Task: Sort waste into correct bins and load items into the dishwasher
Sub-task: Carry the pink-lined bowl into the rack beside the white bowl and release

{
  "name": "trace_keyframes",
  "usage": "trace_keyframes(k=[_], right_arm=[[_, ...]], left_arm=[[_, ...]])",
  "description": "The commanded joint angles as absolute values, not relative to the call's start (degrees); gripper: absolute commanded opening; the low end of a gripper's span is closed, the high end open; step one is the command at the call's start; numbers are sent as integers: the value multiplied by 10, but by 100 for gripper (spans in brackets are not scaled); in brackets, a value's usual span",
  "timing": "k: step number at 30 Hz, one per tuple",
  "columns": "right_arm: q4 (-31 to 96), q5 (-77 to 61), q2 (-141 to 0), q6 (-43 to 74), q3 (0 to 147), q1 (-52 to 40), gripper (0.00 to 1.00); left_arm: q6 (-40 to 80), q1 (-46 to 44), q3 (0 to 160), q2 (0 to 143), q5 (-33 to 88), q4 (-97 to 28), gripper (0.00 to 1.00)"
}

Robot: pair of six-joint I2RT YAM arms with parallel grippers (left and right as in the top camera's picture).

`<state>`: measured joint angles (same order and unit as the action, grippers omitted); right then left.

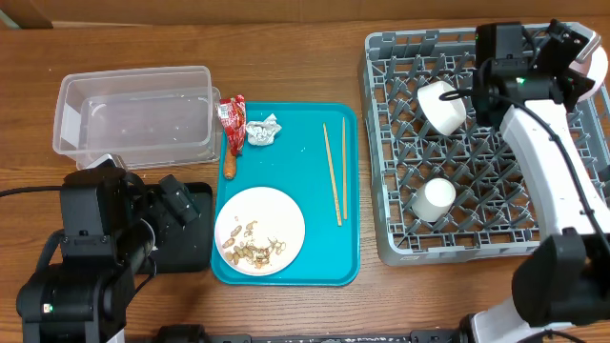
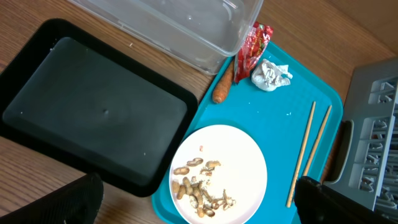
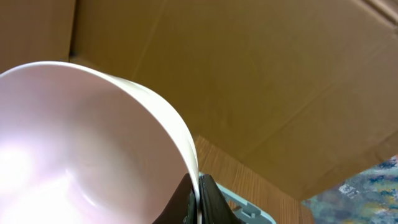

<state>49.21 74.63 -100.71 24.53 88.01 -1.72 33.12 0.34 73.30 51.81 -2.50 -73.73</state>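
Observation:
The robot's right gripper will next move the bowl (image 1: pixel 593 65) down and to the left in the overhead view and let go of it, because wires of the rack beside the far cup are there.
My right gripper (image 3: pixel 199 200) is shut on the rim of a white bowl (image 3: pixel 74 149). It holds the bowl above the far right corner of the grey dishwasher rack (image 1: pixel 477 243); in the overhead view the gripper (image 1: pixel 570 43) and bowl (image 1: pixel 593 65) show there. Two white cups (image 1: pixel 443 107) (image 1: pixel 434 198) sit in the rack. My left gripper (image 2: pixel 199 214) is open and empty, over the black bin (image 2: pixel 93 112), just left of the teal tray (image 1: pixel 315 267). A white plate (image 2: pixel 217 168) with peanut shells lies on the tray.
The tray also holds two chopsticks (image 1: pixel 334 173), a carrot piece (image 1: pixel 230 164), a red wrapper (image 1: pixel 233 114) and crumpled foil (image 1: pixel 264 131). A clear plastic bin (image 1: pixel 133 114) stands at the back left. The black bin (image 1: pixel 195 233) is left of the tray.

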Motion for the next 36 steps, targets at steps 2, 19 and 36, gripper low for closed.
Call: trace_keyframes(k=[2, 19, 36], right_arm=[[493, 723, -1035, 235, 862, -20, 4], [416, 753, -1133, 108, 854, -18, 4], [380, 825, -1168, 54, 854, -39, 4]], left_arm=[[339, 1, 741, 517, -23, -737, 100], [339, 1, 741, 517, -23, -737, 100], [339, 1, 741, 517, -23, -737, 100]])
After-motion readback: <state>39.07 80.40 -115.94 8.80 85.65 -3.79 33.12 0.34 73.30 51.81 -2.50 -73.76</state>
